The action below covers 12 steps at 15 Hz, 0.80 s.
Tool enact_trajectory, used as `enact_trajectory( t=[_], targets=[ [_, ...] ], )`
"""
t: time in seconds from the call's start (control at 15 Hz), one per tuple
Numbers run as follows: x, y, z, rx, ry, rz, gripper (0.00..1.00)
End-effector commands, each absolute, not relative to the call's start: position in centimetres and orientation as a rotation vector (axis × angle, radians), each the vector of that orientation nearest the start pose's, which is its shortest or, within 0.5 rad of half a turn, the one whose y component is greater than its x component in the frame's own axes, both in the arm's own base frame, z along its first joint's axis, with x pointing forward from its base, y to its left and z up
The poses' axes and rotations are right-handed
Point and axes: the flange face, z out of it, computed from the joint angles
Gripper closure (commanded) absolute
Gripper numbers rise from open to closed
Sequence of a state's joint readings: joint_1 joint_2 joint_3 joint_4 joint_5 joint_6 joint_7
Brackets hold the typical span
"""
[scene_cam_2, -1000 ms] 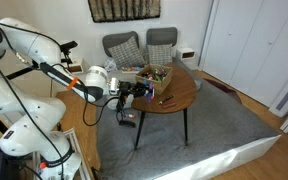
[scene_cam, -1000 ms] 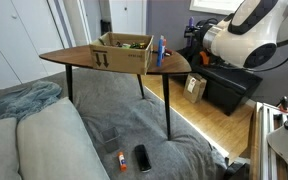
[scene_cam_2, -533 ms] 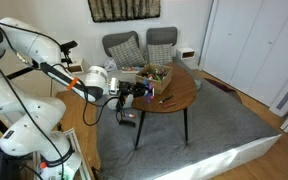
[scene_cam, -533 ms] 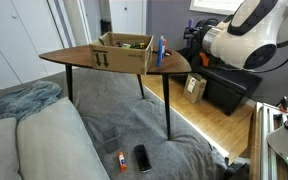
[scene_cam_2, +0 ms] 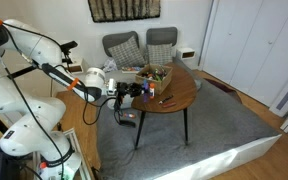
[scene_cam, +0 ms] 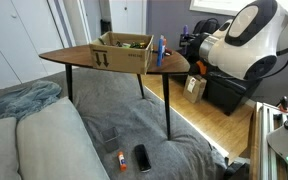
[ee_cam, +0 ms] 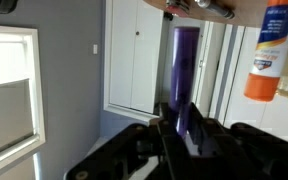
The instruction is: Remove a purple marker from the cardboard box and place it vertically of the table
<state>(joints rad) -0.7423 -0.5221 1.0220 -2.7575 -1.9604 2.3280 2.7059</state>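
My gripper will move down next until the purple marker's loose end touches the bare tabletop (scene_cam: 174, 64) beside the orange bottle, then let the marker go, because that spot is below my gripper.
In the wrist view a purple marker (ee_cam: 185, 70) stands straight out from between the dark fingers (ee_cam: 167, 128) of my gripper (ee_cam: 184, 125), which is shut on its lower end. The brown cardboard box (scene_cam: 122, 52) sits on the wooden table (scene_cam: 79, 57), and in the side-on exterior view the box (scene_cam_2: 156, 73) lies past the gripper (scene_cam_2: 141, 90). The gripper hovers at the table (scene_cam_2: 179, 97) edge, beside the box rather than over it. The black gripper (scene_cam: 191, 46) sits just above the table's right tip.
An orange glue stick with a blue and white label (ee_cam: 269, 52) stands on the table near the gripper. A low black cabinet (scene_cam: 229, 90) stands behind the arm. Two backrests (scene_cam_2: 144, 45) are beyond the table. A black device (scene_cam: 142, 157) lies on the grey blanket.
The arm has shifted a little towards the table with the marker still in the gripper. The jaws have stayed shut.
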Motion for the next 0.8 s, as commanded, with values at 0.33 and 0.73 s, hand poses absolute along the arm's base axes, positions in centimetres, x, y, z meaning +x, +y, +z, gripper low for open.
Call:
enact_trajectory(
  t=[0.33, 0.73],
  targets=[
    [37.7, 8.2, 29.7, -2.538, 0.773, -2.48, 0.95],
    [37.7, 7.9, 28.6, -2.55, 0.822, -2.472, 0.95]
  ],
)
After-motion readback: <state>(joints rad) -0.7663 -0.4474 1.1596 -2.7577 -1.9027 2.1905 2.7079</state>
